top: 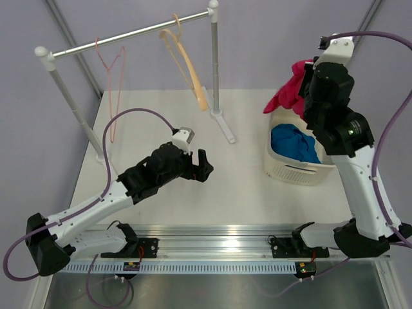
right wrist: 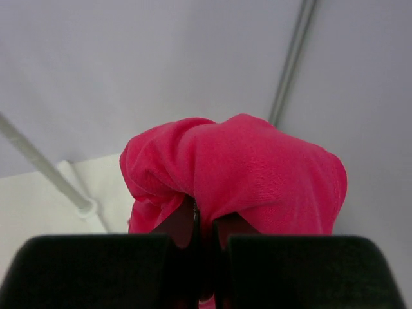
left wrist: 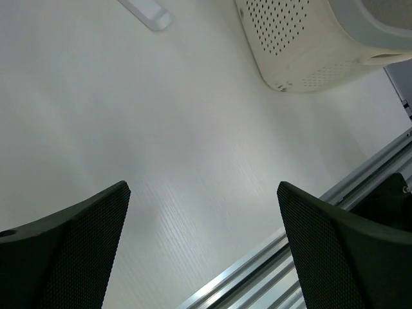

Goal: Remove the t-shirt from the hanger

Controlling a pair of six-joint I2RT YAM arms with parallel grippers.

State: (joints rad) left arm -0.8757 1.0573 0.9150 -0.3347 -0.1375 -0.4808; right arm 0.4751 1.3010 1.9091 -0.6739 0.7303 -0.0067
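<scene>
The t-shirt [top: 285, 94], free of its hanger, comes down next as my right gripper tips its fingers down, to release it on the basket's blue cloth [top: 293, 143] below.
A bright pink t-shirt [top: 285, 94] hangs bunched from my right gripper [top: 304, 80] above the laundry basket's far rim. In the right wrist view the t-shirt [right wrist: 257, 167] drapes over the shut gripper [right wrist: 205, 225], its cloth pinched between the two fingers. A bare wooden hanger [top: 190, 71] hangs tilted on the metal rail [top: 129, 35], apart from the shirt. My left gripper [top: 206, 167] hovers low over the middle of the table. Seen from the left wrist, that gripper [left wrist: 203, 187] is open wide with only table surface between its fingers.
A cream perforated basket [top: 296, 168] at the right holds a blue cloth [top: 295, 143]; its corner [left wrist: 302, 45] shows in the left wrist view. A thin pink wire hanger [top: 116, 90] hangs on the rail's left part. The rack's post foot [top: 225, 125] stands mid-table.
</scene>
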